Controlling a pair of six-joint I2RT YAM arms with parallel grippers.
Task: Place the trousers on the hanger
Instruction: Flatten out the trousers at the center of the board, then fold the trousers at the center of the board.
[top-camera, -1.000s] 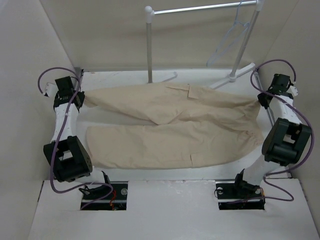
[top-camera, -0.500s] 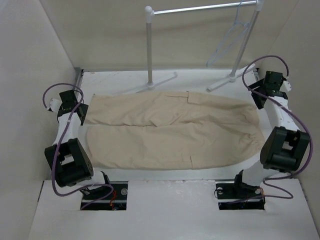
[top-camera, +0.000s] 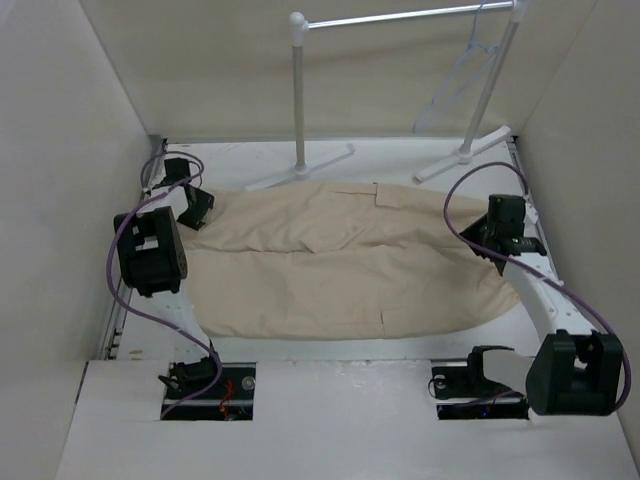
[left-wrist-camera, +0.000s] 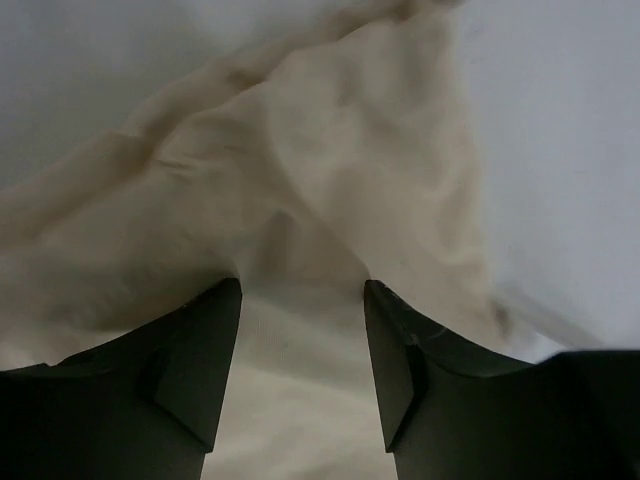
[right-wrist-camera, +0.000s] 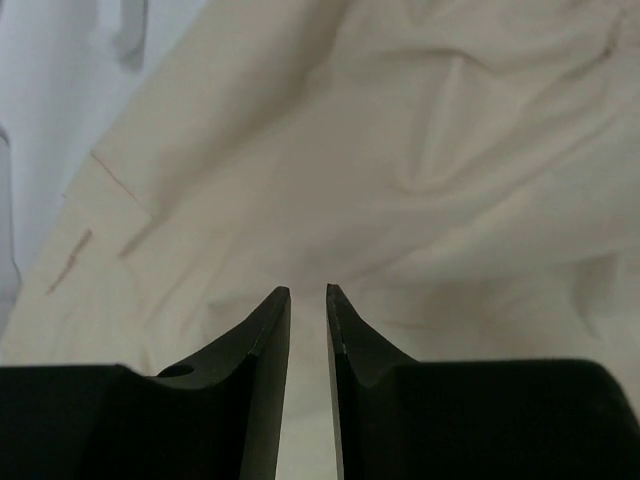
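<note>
The edge of the near trouser leg's end (top-camera: 197, 302) lies flat and unheld back toward the base, so my left gripper's open fingers will next move back onto it.
The beige trousers (top-camera: 340, 260) lie flat across the table, legs to the left and waist to the right. The thin pale hanger (top-camera: 462, 80) hangs from the rack bar at the back right, apart from both arms. My left gripper (top-camera: 203, 212) sits at the end of the far leg. In the left wrist view its jaws (left-wrist-camera: 302, 290) stand apart over wrinkled cloth (left-wrist-camera: 330, 180). My right gripper (top-camera: 480, 236) hovers over the waist end. In the right wrist view its jaws (right-wrist-camera: 307, 290) leave a narrow gap, with cloth (right-wrist-camera: 400, 150) showing through and nothing pinched.
A white-posted clothes rack (top-camera: 298, 90) with a metal bar stands at the back, its feet (top-camera: 300, 170) just behind the trousers. Pale walls close in the left, right and back sides. Purple cables loop off both arms.
Both grippers have let go of the trousers, which dropped from a stretched hold to lying flat. The left gripper moved to the far leg end, and the right swung inward over the waist, its jaws opening slightly.
</note>
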